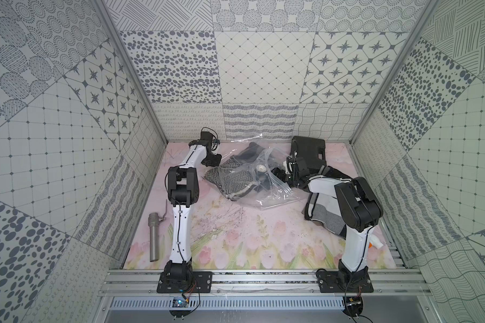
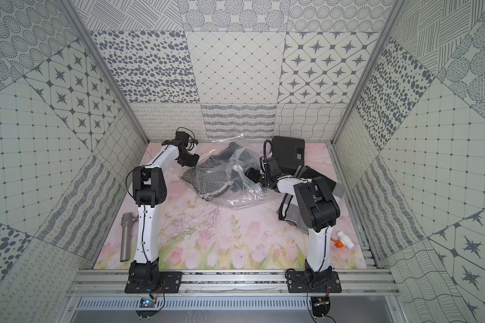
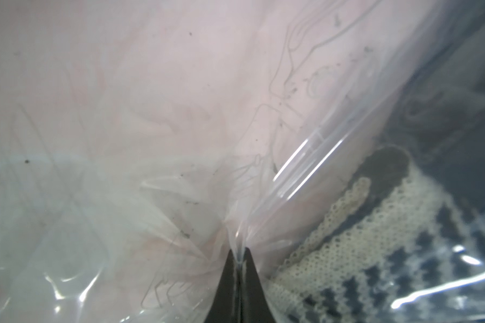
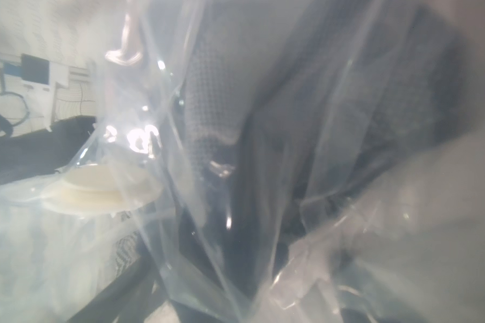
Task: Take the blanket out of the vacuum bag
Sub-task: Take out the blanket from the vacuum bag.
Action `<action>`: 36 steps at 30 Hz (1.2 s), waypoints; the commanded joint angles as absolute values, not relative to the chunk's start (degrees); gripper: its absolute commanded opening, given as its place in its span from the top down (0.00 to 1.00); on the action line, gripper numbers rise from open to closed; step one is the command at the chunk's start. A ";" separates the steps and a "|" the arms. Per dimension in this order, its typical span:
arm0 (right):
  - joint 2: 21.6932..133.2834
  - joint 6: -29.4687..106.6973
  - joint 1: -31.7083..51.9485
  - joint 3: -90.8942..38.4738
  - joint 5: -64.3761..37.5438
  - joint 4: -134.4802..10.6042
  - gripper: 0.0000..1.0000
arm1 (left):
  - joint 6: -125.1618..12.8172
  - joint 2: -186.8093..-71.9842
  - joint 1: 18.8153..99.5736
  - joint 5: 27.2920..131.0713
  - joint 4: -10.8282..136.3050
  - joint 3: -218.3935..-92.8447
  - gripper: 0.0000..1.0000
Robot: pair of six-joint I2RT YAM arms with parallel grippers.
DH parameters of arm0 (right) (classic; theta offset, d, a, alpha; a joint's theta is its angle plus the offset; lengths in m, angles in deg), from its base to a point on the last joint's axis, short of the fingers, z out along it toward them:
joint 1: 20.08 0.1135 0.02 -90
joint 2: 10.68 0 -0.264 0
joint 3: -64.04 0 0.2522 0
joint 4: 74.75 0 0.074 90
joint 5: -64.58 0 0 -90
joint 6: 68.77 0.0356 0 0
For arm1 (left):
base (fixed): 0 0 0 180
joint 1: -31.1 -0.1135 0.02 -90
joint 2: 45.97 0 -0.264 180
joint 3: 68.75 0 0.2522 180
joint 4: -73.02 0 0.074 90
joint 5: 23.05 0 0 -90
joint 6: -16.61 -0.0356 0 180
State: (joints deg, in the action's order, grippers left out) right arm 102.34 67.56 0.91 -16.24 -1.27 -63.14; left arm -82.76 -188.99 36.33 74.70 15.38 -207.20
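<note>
I should next pull the open fingers of my right gripper back and close them on the dark fold (image 1: 263,186) (image 4: 258,215) inside the vacuum bag, because the fold is nearer the base than the gripper.
The see-through vacuum bag (image 1: 275,195) lies crumpled at the back middle of the mat, its round white valve cap (image 1: 261,167) on top. Inside it shows the blanket (image 1: 230,179), a grey-and-white herringbone knit. My left gripper (image 1: 212,162) is at the bag's left end. In the left wrist view its jaws (image 3: 238,260) are shut on a pinched fold of the vacuum bag (image 3: 305,156), with the blanket (image 3: 361,251) beside them. My right gripper (image 1: 277,172) reaches into the bag's right side, open. Plastic veils the right wrist view, where the valve cap (image 4: 101,190) shows.
A black hard case (image 1: 308,151) stands at the back right behind my right arm. Grey cloth with dark edging (image 1: 325,221) lies under that arm. A metal cylinder (image 1: 153,240) rests at the left wall, and a white and orange fitting (image 2: 345,240) at the right.
</note>
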 commanded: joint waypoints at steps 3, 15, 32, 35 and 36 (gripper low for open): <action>105.17 67.33 0.37 -15.94 -1.70 -61.06 0.01 | -81.55 -188.55 35.79 69.13 13.94 -204.35 1.00; 98.63 74.11 1.87 -9.23 -2.55 -72.91 0.01 | -70.48 -157.76 37.98 75.32 29.45 -177.10 1.00; 104.15 82.69 4.99 -8.71 0.69 -77.79 0.18 | -66.68 -142.21 44.21 69.83 35.85 -152.89 1.00; 105.13 82.56 5.06 -9.42 0.38 -76.74 0.49 | -66.66 -142.28 44.33 70.21 36.03 -152.92 1.00; 105.86 82.49 5.16 -9.99 0.49 -75.67 0.53 | -66.69 -142.25 44.37 70.27 36.01 -152.91 1.00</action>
State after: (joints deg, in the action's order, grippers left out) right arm 103.32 82.29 4.50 -8.88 1.39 -80.19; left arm -68.42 -143.07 43.81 69.15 33.34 -153.30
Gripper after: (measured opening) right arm 0.500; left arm 0.044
